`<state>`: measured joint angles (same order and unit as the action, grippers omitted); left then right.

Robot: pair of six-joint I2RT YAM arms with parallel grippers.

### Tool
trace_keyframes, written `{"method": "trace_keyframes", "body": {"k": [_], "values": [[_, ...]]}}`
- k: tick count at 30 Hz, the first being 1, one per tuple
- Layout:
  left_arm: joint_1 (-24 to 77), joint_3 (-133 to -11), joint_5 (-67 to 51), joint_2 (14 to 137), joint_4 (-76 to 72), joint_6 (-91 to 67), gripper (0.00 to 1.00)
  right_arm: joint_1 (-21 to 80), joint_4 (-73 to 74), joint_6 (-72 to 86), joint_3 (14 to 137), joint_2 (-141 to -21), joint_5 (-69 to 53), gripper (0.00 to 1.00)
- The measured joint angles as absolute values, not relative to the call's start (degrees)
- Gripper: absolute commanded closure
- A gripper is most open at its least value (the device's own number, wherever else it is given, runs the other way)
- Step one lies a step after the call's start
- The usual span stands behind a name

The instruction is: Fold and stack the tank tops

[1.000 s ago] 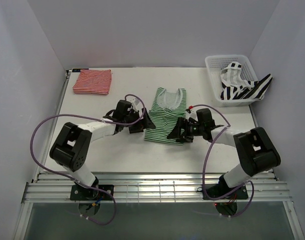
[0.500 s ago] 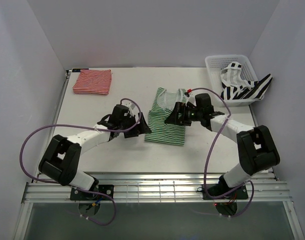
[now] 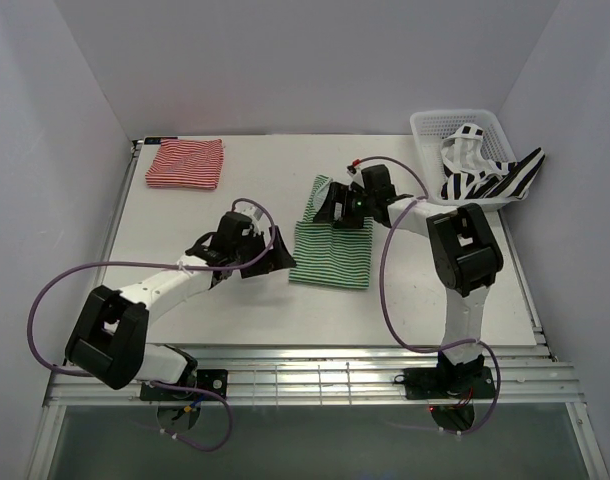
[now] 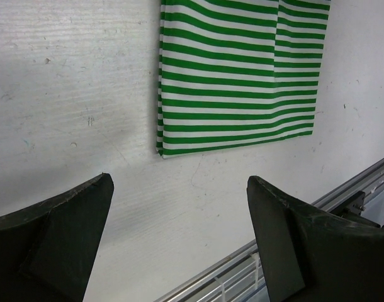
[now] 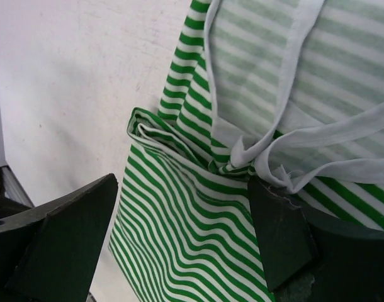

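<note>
The near corner of the green-and-white tank top [image 3: 291, 285] [image 4: 159, 152] lies flat and clear of the robot's fingers, so the left gripper should go down and shift onto that corner.
The green-and-white tank top [image 3: 332, 252] lies lengthwise mid-table, sides folded in, white-trimmed straps [image 5: 286, 126] at its far end. My right gripper [image 3: 325, 207] hovers open over the strap end; in the right wrist view [image 5: 182, 220] striped cloth lies between the fingers, and the right finger [image 5: 280, 236] is close to the bunched trim. My left gripper [image 3: 285, 258] stands open above bare table beside the top's near-left corner [image 4: 162, 151], nothing between its fingers [image 4: 179, 217]. The red-and-white top [image 3: 185, 163] lies folded at the far left. The black-and-white top [image 3: 485, 172] hangs out of the basket.
A white lattice basket [image 3: 430, 125] stands at the far right corner. The table's metal front rail [image 4: 255, 264] runs along the near edge. Purple cables [image 3: 60, 290] loop off both arms. Grey walls enclose the table on three sides.
The right gripper has travelled from the green top's near hem up to its strap end. The left gripper has drawn back slightly toward the near edge. Both stayed open.
</note>
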<state>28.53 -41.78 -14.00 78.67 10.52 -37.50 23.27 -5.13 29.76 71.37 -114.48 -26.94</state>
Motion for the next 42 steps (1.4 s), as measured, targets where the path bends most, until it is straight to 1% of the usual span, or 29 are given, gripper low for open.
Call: {"method": "trace_keyframes", "body": {"k": [4, 7, 9, 12, 16, 17, 19, 20, 21, 24, 25, 26, 28, 29, 31, 32, 33, 35, 37, 38, 39, 40, 41, 42], "values": [[28.5, -41.0, -14.0, 78.1, 11.1, -37.5, 0.02, 23.3, -1.5, 29.0, 74.3, -115.1, -23.8, 0.10], [28.5, -40.8, -13.9, 78.3, 11.6, -37.6, 0.02, 23.3, 1.6, 27.9, 74.1, -112.4, -21.3, 0.10], [28.5, -40.8, -13.9, 78.8, 11.4, -37.6, 0.02, 23.3, 3.3, 27.3, 72.5, -108.0, -19.3, 0.10], [28.6, -40.8, -13.9, 80.6, 10.4, -37.6, 0.03, 23.3, 4.2, 26.6, 66.6, -97.4, -16.5, 0.10], [28.9, -40.9, -14.0, 84.7, 8.6, -37.8, 0.12, 22.9, 4.2, 26.7, 55.3, -81.5, -14.5, 0.10], [29.0, -41.0, -14.0, 85.7, 8.2, -37.9, 0.13, 22.8, 3.9, 26.8, 52.4, -78.5, -14.2, 0.10], [29.2, -41.4, -14.2, 87.9, 6.9, -38.2, 0.19, 22.8, 4.4, 27.4, 46.5, -74.4, -14.3, 0.10], [29.3, -41.9, -14.3, 88.6, 6.3, -38.3, 0.21, 22.7, 4.4, 28.0, 43.6, -73.2, -14.5, 0.10], [29.6, -42.3, -14.3, 89.4, 5.4, -38.5, 0.26, 22.6, 4.8, 28.6, 40.9, -72.3, -15.0, 0.10], [30.2, -43.2, -14.6, 91.5, 3.4, -38.7, 0.33, 22.6, 4.8, 31.1, 32.9, -70.8, -16.4, 0.10], [30.4, -43.2, -14.6, 91.9, 2.9, -38.7, 0.39, 22.6, 4.9, 31.9, 30.9, -70.5, -16.8, 0.10], [30.6, -43.2, -14.6, 92.2, 2.4, -39.0, 0.43, 22.6, 4.8, 32.8, 29.2, -70.3, -16.9, 0.09], [31.1, -43.2, -14.6, 92.9, 1.8, -39.1, 0.48, 22.6, 4.2, 34.4, 27.1, -69.9, -17.7, 0.07], [31.3, -43.1, -14.6, 93.1, 1.3, -39.2, 0.54, 22.6, 3.4, 34.7, 26.9, -69.8, -17.5, 0.06], [31.7, -42.7, -14.6, 93.3, 0.8, -39.4, 0.60, 22.6, 1.8, 35.4, 26.5, -69.9, -17.6, 0.03], [31.7, -42.4, -14.5, 93.3, 0.7, -39.5, 0.64, 22.6, 1.0, 35.7, 26.4, -70.2, -17.7, 0.00], [31.8, -42.2, -14.5, 93.3, 0.6, -39.6, 0.66, 22.5, 0.0, 36.2, 26.4, -70.7, -18.0, 0.02], [31.8, -41.6, -14.5, 93.3, -0.1, -39.9, 0.69, 22.5, -2.6, 37.0, 26.4, -72.1, -18.4, 0.12], [31.9, -41.4, -14.3, 93.3, -0.3, -40.0, 0.73, 22.5, -3.9, 37.7, 26.3, -73.3, -18.5, 0.20], [31.9, -41.2, -14.3, 93.3, -0.5, -40.1, 0.75, 22.5, -4.5, 38.1, 26.3, -73.7, -18.7, 0.28], [31.9, -41.1, -14.3, 93.3, -0.6, -40.2, 0.78, 22.5, -4.8, 38.2, 26.3, -74.1, -18.5, 0.32], [31.9, -41.0, -14.3, 93.3, -0.7, -40.3, 0.79, 22.5, -4.8, 38.5, 26.2, -74.3, -18.1, 0.37], [32.0, -41.0, -14.1, 93.3, -0.7, -40.3, 0.81, 22.5, -4.7, 38.7, 26.0, -74.5, -17.9, 0.47], [32.0, -41.0, -14.1, 93.3, -0.6, -40.3, 0.85, 22.5, -4.7, 38.6, 25.8, -74.6, -17.8, 0.53]]}}
